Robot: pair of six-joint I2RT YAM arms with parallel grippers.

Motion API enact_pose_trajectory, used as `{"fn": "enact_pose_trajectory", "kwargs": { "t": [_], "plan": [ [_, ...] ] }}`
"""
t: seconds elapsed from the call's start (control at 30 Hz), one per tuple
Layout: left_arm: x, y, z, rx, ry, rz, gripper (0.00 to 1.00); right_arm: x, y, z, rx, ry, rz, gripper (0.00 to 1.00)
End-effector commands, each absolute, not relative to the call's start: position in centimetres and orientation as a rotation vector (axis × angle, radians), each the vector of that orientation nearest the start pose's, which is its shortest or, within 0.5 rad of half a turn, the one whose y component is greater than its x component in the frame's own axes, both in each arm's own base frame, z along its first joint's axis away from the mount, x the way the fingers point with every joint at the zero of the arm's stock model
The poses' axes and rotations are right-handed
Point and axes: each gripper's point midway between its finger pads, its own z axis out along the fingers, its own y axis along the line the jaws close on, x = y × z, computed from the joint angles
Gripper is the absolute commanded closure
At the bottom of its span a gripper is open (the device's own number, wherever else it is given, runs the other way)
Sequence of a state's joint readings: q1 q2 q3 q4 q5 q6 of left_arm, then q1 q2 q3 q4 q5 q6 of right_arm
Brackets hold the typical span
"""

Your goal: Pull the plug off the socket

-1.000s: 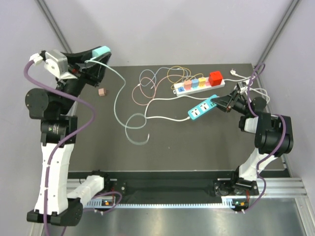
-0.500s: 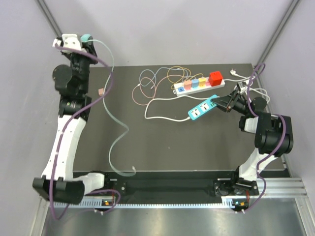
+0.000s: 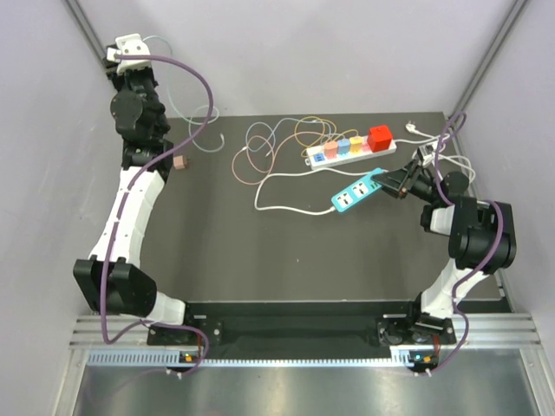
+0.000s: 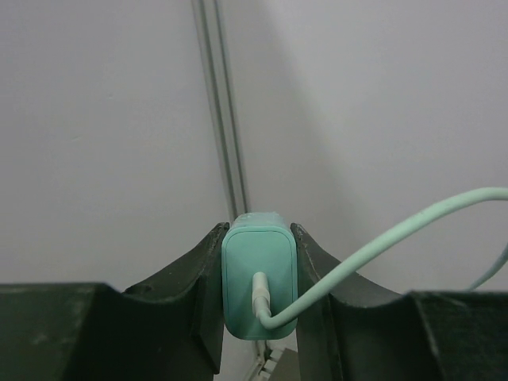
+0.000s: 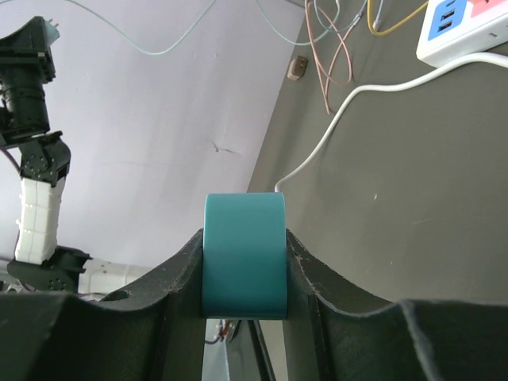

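I will next tilt my left gripper downward and lower the mint-green plug to the tabletop [image 3: 169,184] beside the pinkish cube to release it, since the teal socket strip's sockets are empty.
My left gripper [image 4: 258,232] is shut on a mint-green plug [image 4: 258,278], held high near the back left wall [image 3: 130,52]. The plug's pale green cable [image 4: 397,230] trails down to the table [image 3: 206,117]. My right gripper [image 5: 244,230] is shut on the end of a teal socket strip [image 5: 244,258]. This socket strip [image 3: 354,192] is held above the dark table, with my right gripper [image 3: 386,180] at its right end. Its sockets look empty in the top view. Its white cord [image 3: 286,206] runs left.
A white power strip [image 3: 349,147] with several coloured plugs lies behind the teal one, with thin coloured cables [image 3: 277,143] looped to its left. A small pinkish cube [image 3: 180,162] sits near the left arm. Grey walls close in the back and sides.
My left arm has swung up and back toward the far left corner with the plug. Its cable has been dragged from the table's middle to the back left. The right arm has not moved.
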State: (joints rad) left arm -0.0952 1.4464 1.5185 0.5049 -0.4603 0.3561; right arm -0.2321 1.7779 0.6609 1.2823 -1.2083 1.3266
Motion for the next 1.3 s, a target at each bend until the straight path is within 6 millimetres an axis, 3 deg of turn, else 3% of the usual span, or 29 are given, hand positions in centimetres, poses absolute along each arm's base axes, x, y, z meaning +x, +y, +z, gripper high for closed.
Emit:
{"fn": "enact_pose_trajectory", "kwargs": {
  "t": [0.0,0.2,0.3,0.43,0.5,0.53,0.73,1.07,1.2,1.27],
  "plan": [
    [44.2,7.4,53.8,-0.265,1.019,0.554,1.0,36.8,9.4,20.1,0.008,1.677,1.575,1.0],
    [47.5,8.6,47.0,-0.262,1.167,0.549,1.0,36.8,9.3,20.0,0.01,1.679,1.575,1.0],
    [49.4,8.7,42.1,-0.241,1.274,0.533,1.0,36.9,9.3,20.0,0.011,1.682,1.579,1.0],
    [51.5,8.4,33.6,-0.243,1.452,0.496,1.0,36.9,9.2,20.0,0.012,1.683,1.58,1.0],
    [51.7,9.8,30.9,-0.299,1.496,0.474,1.0,36.9,9.1,20.0,0.013,1.682,1.576,1.0],
    [51.8,10.0,28.6,-0.309,1.549,0.464,1.0,36.8,9.1,20.0,0.012,1.682,1.577,1.0],
    [52.0,10.0,20.5,-0.452,1.728,0.307,1.0,37.0,8.9,19.8,0.022,1.687,1.582,1.0],
    [51.3,11.3,9.6,-0.655,2.003,0.09,1.0,37.1,8.7,19.6,0.03,1.691,1.584,1.0],
    [51.1,12.7,7.4,-0.717,2.061,0.044,0.87,37.1,8.6,19.6,0.031,1.693,1.584,1.0],
    [51.1,13.0,6.9,-0.727,2.068,0.034,0.74,37.1,8.6,19.6,0.03,1.693,1.585,1.0]
  ]
}}
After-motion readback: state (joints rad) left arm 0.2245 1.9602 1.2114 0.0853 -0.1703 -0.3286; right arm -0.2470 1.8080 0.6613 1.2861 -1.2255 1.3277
